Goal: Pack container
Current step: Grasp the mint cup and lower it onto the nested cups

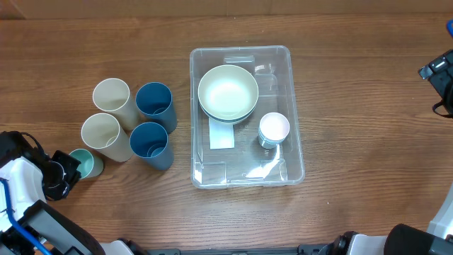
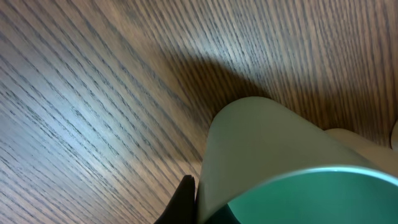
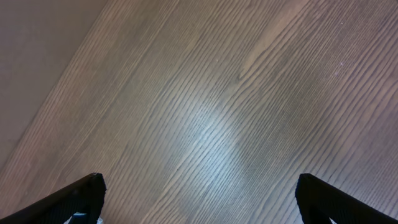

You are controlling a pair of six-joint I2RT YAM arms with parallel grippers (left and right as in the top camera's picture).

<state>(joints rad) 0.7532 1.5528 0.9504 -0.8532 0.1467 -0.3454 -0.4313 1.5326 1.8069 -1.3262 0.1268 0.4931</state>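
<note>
The left gripper rises next, moves to the right in the overhead view, lowers onto the small white cup and releases, since that cup stands inside the container.
The clear container lies at the table's middle with a white label on its bottom. Inside it are a pale green bowl and a small white cup. My left gripper is at the lower left, shut on the wall of a small cup with a pale outside and teal inside. In the left wrist view that cup takes up the lower right of the frame, with one dark finger against its outer wall. My right gripper is at the far right edge, open and empty over bare wood.
Two cream cups and two blue cups stand upright in a cluster left of the container. The nearer cream cup stands close beside the held cup.
</note>
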